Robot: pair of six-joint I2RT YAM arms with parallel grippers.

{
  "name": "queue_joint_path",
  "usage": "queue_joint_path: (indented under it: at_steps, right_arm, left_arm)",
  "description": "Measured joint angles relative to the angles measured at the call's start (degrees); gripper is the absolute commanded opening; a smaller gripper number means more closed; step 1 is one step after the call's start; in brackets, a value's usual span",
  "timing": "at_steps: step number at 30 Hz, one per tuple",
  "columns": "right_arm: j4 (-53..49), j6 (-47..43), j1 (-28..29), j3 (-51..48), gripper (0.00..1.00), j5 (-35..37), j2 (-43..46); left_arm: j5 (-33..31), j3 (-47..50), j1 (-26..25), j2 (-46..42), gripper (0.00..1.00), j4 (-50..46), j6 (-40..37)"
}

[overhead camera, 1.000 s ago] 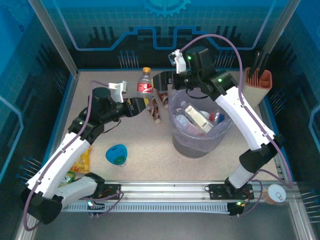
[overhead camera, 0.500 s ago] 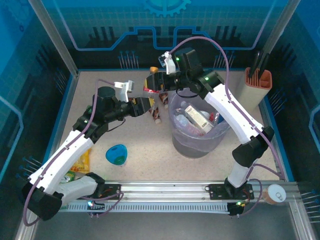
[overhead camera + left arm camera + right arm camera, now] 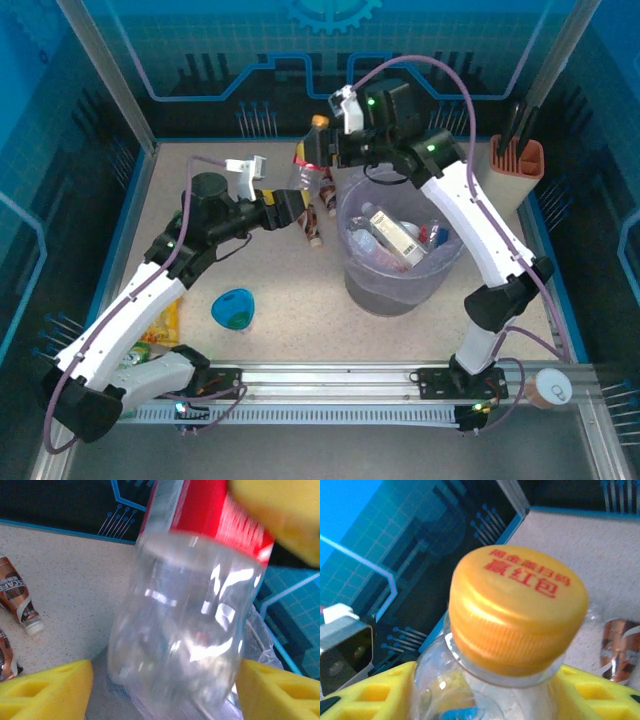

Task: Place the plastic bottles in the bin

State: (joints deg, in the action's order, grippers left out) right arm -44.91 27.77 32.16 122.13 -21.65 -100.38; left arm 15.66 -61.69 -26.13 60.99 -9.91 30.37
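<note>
The bottle is hanging outside the bin's rim. My right gripper needs to swing it back over the bin [image 3: 352, 272] below, then lower it and let it go.
A clear plastic bottle [image 3: 312, 160] with a red label and orange cap [image 3: 517, 605] hangs tilted by the far-left rim of the bin [image 3: 352, 272], a grey bucket with a lilac liner. My right gripper [image 3: 325, 150] is shut on its neck, yellow fingers [image 3: 370, 692] on both sides under the cap. My left gripper [image 3: 297, 206] is open around the bottle's clear lower body [image 3: 185, 630], with gaps at both pads [image 3: 47, 690]. Several bottles lie in the bin. Two brown-labelled bottles [image 3: 316, 218] lie on the table beside it.
A small blue bowl [image 3: 233, 308] sits mid-left and yellow snack packets [image 3: 162, 322] lie by the left arm. A beige-and-orange knife block [image 3: 517, 165] stands at the far right. Blue walls close in the back and sides.
My right gripper closed on the bottle's neck and lifted it, tilting, towards the bin. My left gripper, which held the bottle upright, has opened and let go.
</note>
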Motion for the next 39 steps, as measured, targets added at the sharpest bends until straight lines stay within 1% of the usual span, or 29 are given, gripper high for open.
queue_joint_path:
  at_steps: [2,5,10,16,20,22,26,32,39]
  right_arm:
    - [-1.36,-1.44,-2.21,2.60,0.30,0.61,0.17]
    - [-4.09,-3.91,-6.73,5.42,0.27,2.16,1.38]
    - [-11.74,-9.99,-13.99,8.48,0.18,6.73,4.76]
    - [-20.35,-18.67,-19.08,8.63,0.09,13.49,10.19]
    - [-24.94,-24.74,-19.61,7.61,0.02,18.67,12.81]
    - [-27.23,-27.80,-19.61,6.34,0.00,20.98,13.68]
    - [-30.01,-32.87,-19.04,2.71,0.00,23.61,13.90]
    - [-34.45,-40.00,-14.05,-1.77,0.00,26.80,11.32]
    - [-36.89,-46.29,-13.29,-8.26,0.00,29.35,6.12]
  left_arm:
    - [-1.14,0.00,-0.02,-0.33,0.89,-1.33,-0.70]
    - [-3.54,0.00,0.09,-0.28,0.92,-4.15,-1.38]
    - [-7.98,0.00,0.09,0.39,0.94,-7.58,-2.03]
    - [-12.57,-0.76,1.55,6.23,0.95,-13.35,-1.53]
    - [-14.08,-0.76,2.03,9.44,0.95,-15.82,-0.35]
    - [-14.40,-0.76,2.03,10.43,0.95,-16.44,-0.15]
    - [-14.43,-0.74,2.03,11.69,0.95,-16.59,0.70]
    - [-14.45,0.17,2.03,14.75,0.96,-16.61,1.20]
    - [-14.45,1.09,2.10,16.11,0.96,-16.79,1.18]
